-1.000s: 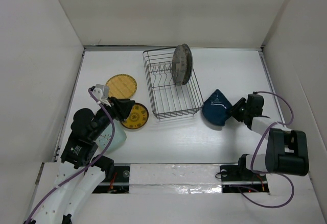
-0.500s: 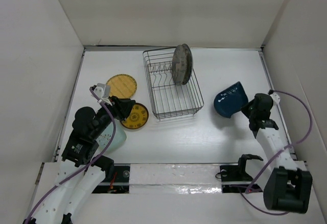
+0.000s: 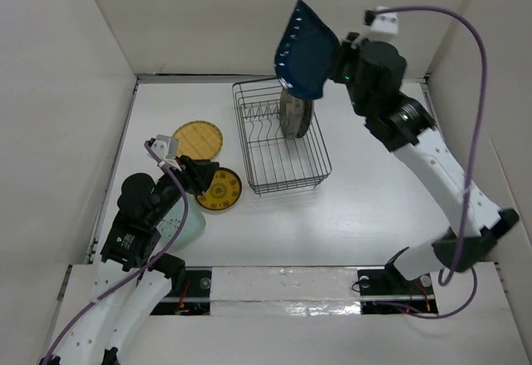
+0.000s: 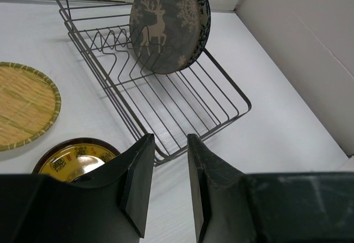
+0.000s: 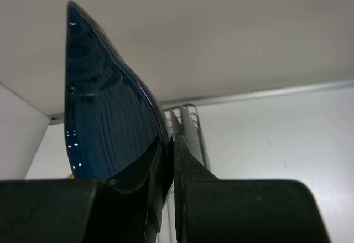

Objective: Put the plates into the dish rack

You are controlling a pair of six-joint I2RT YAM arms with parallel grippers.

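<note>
The dish rack's wire slots beside the grey plate stand empty, so my right gripper goes to the left in the top view next, then down to them.
My right gripper (image 3: pixel 337 61) is shut on the rim of the navy leaf-shaped plate (image 3: pixel 302 47), holding it high above the back of the dish rack (image 3: pixel 278 140); the wrist view shows the plate (image 5: pixel 105 121) upright between the fingers. A grey plate with white motifs (image 3: pixel 293 105) (image 4: pixel 166 24) stands upright in the rack, with another plate close behind it. My left gripper (image 3: pixel 202 178) (image 4: pixel 168 143) is open and empty beside the small dark plate with yellow mandala (image 3: pixel 221 189) (image 4: pixel 77 157). The yellow-tan round plate (image 3: pixel 198 140) lies flat. The pale mint plate (image 3: pixel 193 224) lies under my left arm.
White walls close in the table on three sides. The rack's front slots (image 4: pixel 166 104) hold nothing. A white strip runs along the near edge by the arm bases.
My right arm has lifted the navy plate from the table at the right and swung it up and left over the rack. The left arm has stayed still.
</note>
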